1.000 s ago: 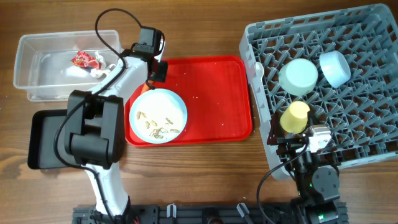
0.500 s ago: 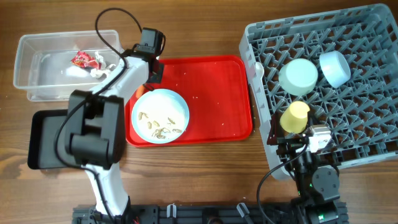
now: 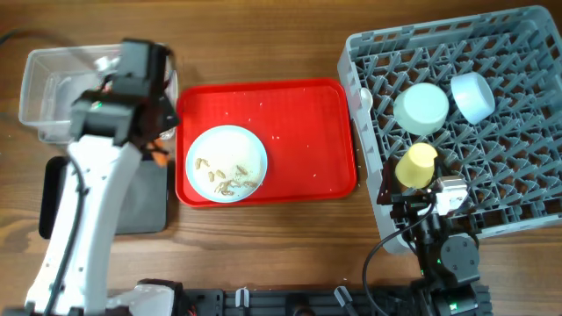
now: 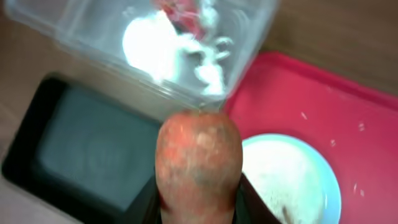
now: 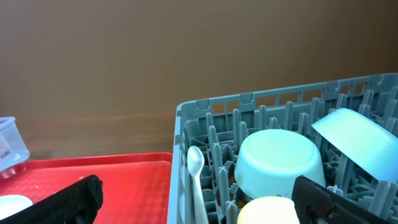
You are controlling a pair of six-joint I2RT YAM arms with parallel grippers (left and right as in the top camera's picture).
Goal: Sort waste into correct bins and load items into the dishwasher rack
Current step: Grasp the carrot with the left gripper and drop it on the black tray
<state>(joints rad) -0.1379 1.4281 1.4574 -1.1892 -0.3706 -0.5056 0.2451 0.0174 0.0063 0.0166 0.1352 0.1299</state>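
The black tray's bottom is bare, so the robot's left gripper needs to move back and to the left in the overhead view, over the black tray, and let go of the carrot (image 3: 162, 161).
My left gripper (image 4: 199, 208) is shut on the orange carrot (image 4: 199, 158) and holds it in the air over the gap between the clear tub (image 4: 93, 37) and the black tray (image 4: 74, 149). From overhead the gripper (image 3: 156, 140) and carrot (image 3: 162, 161) sit just left of the red tray. The tub holds the red-and-white wrapper (image 4: 180, 9) and white tissue (image 4: 155, 46). The round plate (image 3: 226, 164) carries beige scraps. The grey rack (image 3: 518, 175) holds the pale green bowl (image 3: 421, 107), light blue bowl (image 3: 471, 95), yellow-green cup (image 3: 417, 164) and white spoon (image 5: 196, 165). My right gripper (image 3: 411, 204) is open and empty at the rack's front left.
The flat red tray (image 3: 299, 123) lies in the middle with the plate on its left part. The clear tub (image 3: 44, 96) is at the back left and the black tray (image 3: 53, 202) in front of it. The left arm hides most of the tub's inside from overhead.
My left arm has risen from the red tray's back-left corner and swung left with the carrot in its jaws. The right arm has not moved.
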